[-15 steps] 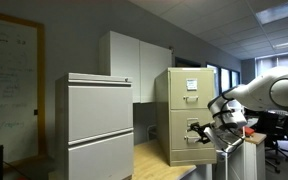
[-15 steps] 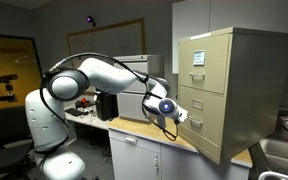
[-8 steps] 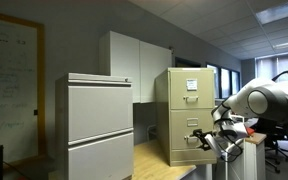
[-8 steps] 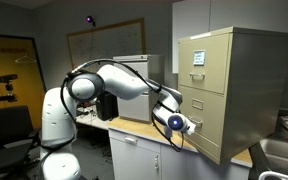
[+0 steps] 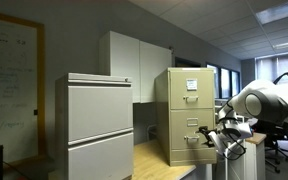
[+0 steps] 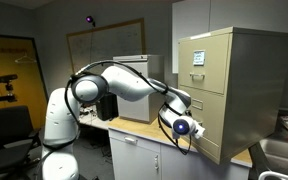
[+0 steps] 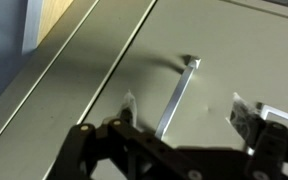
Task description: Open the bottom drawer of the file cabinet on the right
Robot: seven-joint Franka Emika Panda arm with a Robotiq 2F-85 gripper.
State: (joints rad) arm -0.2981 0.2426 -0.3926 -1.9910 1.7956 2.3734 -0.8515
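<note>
My gripper eases outward toward the drawer front next and closes around the metal handle bar (image 5: 193, 137) (image 7: 178, 93), since the bar lies ahead between its open fingertips.
The narrow tan file cabinet (image 5: 187, 115) stands on a wooden desktop and shows in both exterior views; its side also appears (image 6: 242, 90). Its bottom drawer (image 5: 190, 143) looks closed, its front (image 6: 208, 133) flush with the cabinet. My gripper (image 5: 211, 138) is at the drawer front, at handle height (image 6: 188, 128). In the wrist view the drawer front (image 7: 94, 70) fills most of the frame. My gripper (image 7: 187, 112) is open, and the metal handle bar (image 7: 178, 93) runs between the two fingertips (image 7: 130, 106). I cannot tell whether the fingers touch it.
A wider light-grey cabinet (image 5: 99, 125) stands beside the tan one, with white wall cupboards (image 5: 134, 62) behind. The upper drawer carries a white label card (image 6: 198, 57). A black box (image 6: 132, 100) sits on the desk behind my arm. Office chairs (image 5: 279, 135) stand nearby.
My arm has swung down and in towards the bottom drawer front. The gripper now sits lower and closer to the handle. The drawer has not moved.
</note>
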